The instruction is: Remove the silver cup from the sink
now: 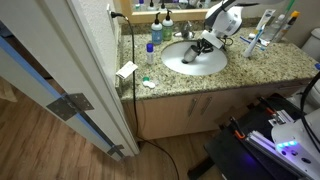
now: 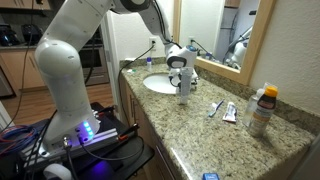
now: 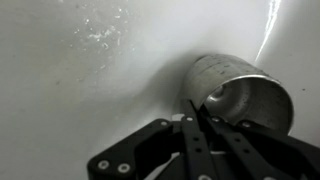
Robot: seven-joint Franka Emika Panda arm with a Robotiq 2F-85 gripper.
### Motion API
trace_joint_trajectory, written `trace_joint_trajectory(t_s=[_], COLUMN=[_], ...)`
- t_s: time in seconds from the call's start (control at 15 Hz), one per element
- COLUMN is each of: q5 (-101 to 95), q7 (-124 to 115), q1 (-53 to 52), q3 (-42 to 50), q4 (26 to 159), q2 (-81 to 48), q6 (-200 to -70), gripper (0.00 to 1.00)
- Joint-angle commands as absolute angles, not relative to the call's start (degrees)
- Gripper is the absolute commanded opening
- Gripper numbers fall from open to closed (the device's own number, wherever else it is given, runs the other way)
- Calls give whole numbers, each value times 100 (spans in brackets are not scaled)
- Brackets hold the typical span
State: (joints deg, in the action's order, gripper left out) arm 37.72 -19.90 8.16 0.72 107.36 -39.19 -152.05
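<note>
The cup still leans inside the basin, so my gripper will next rise from the sink, carry it over the granite counter by the mirror, and lower to release it.
In the wrist view the silver cup is a small dull metal cylinder that leans on its side against the white wall of the sink, its open mouth turned toward the camera. My gripper has its two dark fingers closed together on the cup's near rim. In both exterior views the gripper reaches down into the sink, and in the second the cup itself is hidden behind it.
A chrome faucet stands behind the basin. A blue-capped bottle and a clear toothbrush holder are on the granite counter. A toothpaste tube and a bottle lie on the counter. A mirror is on the wall.
</note>
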Motion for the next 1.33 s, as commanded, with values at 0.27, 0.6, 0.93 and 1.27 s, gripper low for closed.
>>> trace_joint_trajectory(t_s=[0.27,0.6,0.93,1.27], q5=[1258,-41,-361,-646], q7=[-2324,-2219,-2710,-4228], q1=[109,132,317,498], q3=[1164,1302,1230,1330], q4=[12094,12517,12012,10824], q2=[-2068,-943,-492,-1304], q6=[-14557,-14034,-13725,-13408], gripper=[1,1,1,1])
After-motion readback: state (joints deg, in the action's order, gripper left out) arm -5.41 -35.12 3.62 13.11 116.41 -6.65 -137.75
